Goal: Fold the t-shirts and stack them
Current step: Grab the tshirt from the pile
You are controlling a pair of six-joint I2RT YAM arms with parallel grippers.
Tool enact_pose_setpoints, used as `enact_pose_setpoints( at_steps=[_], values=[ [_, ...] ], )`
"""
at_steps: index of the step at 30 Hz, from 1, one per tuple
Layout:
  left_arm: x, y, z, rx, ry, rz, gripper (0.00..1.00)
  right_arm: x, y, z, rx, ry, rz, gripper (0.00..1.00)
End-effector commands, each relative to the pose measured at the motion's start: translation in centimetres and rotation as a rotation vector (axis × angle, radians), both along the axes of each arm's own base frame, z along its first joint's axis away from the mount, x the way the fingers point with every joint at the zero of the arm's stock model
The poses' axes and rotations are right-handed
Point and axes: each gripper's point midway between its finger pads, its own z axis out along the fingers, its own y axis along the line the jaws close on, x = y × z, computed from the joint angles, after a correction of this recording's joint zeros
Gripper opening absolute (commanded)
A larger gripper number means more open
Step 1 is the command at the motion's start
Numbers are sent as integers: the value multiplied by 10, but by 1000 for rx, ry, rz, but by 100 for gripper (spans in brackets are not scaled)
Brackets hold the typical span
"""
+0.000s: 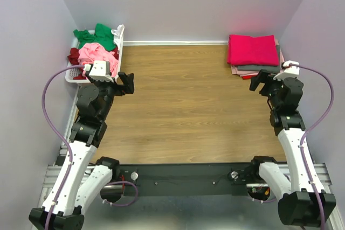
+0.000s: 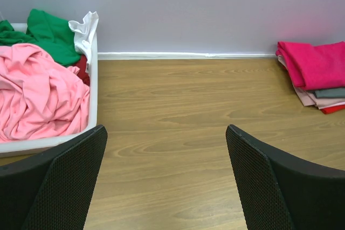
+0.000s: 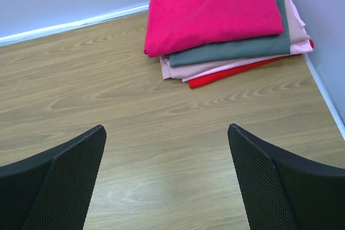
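Observation:
The light pink t-shirt (image 1: pixel 95 53) is on top in the basket, so I will next swing my left gripper outward over it, tilt its fingers down and lower them onto the t-shirt's folds.
A folded stack sits at the table's far right corner: a magenta t-shirt (image 1: pixel 252 49) on top, then grey (image 3: pixel 232 52), pale pink and red (image 3: pixel 226 75) ones. The stack also shows in the left wrist view (image 2: pixel 315 64). A crumpled light pink t-shirt (image 1: pixel 95 53), a green one (image 1: pixel 97 36) and a dark red one (image 1: pixel 73 56) lie in the white basket (image 1: pixel 121 40) at the far left. My left gripper (image 1: pixel 128 83) is open and empty beside the basket. My right gripper (image 1: pixel 259 82) is open and empty just in front of the stack.
The wooden table (image 1: pixel 188 106) is boxed in by lilac walls at the back and both sides. A white cloth (image 2: pixel 83 28) hangs over the basket's far corner. The arms' bases stand on a black rail (image 1: pixel 183 179) at the near edge.

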Motion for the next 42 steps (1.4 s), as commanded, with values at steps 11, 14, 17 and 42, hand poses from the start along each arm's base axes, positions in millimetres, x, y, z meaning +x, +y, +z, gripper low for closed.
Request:
enact_pose_setpoints(
  at_steps=[11,14,17,42],
  values=[
    [16,18,23,-89,-12,136,98,-39,109,-26,-133,17,824,100],
    [36,37,22,-117,27,220,98,-37,102,-34,-157,35,785,100],
    [74,63,2,-187,126,281,98,-36,99,-36,-161,44,765,100],
    [222,210,-173,-135,684,790,68,-30,90,-43,-175,75,714,100]
  ],
)
